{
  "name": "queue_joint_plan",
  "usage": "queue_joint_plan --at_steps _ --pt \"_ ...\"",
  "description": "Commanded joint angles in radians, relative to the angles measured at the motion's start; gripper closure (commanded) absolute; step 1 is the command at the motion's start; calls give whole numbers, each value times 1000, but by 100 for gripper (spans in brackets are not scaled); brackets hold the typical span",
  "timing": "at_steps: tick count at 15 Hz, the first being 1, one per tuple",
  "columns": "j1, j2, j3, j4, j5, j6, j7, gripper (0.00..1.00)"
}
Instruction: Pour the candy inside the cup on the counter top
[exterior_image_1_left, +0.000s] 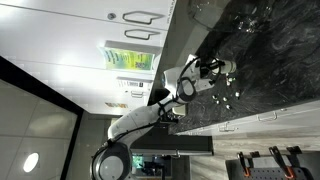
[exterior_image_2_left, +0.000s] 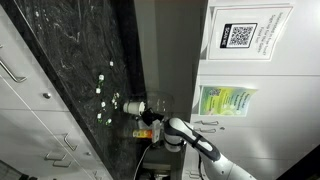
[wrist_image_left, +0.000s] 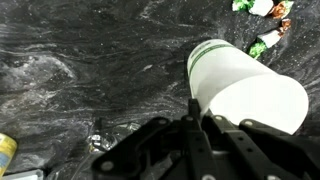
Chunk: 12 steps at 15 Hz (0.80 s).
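Note:
The candy already lies scattered beside the white cup, so next I will move my gripper down toward the black counter top (wrist_image_left: 183, 74) beneath it and let go of the cup standing upright.
My gripper (wrist_image_left: 200, 112) is shut on the white cup (wrist_image_left: 245, 85), which lies tilted on its side just above the black marbled counter top (wrist_image_left: 90, 60). The cup's open mouth points toward me. In both exterior views the cup (exterior_image_1_left: 227, 66) (exterior_image_2_left: 131, 105) sits at the end of the gripper (exterior_image_1_left: 212, 70) (exterior_image_2_left: 147, 108) over the counter top (exterior_image_1_left: 270, 50) (exterior_image_2_left: 60, 50). Several small pale candy pieces (exterior_image_1_left: 224, 95) (exterior_image_2_left: 101, 92) lie scattered on the counter beside the cup. In the wrist view several candy pieces (wrist_image_left: 264, 42) show past the cup's mouth, at the top right.
White cabinet doors with looped handles (exterior_image_1_left: 130, 17) (exterior_image_2_left: 10, 70) border the counter. A yellowish object (wrist_image_left: 6, 152) lies at the wrist view's lower left edge. Posters (exterior_image_2_left: 226, 102) hang on the wall behind the arm.

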Motion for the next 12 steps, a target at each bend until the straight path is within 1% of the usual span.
queue_joint_plan --at_steps 1,5,8,9,10,12 --pt "-14 71 4 84 41 -41 -3 99" --pt "-17 134 1 137 60 -45 11 99" --pt "0 156 -21 154 46 -48 38 99" --pt "9 157 -33 152 39 -46 50 70" --pt "11 152 -36 148 37 -42 51 68" --pt "17 132 -47 128 35 -32 55 56"
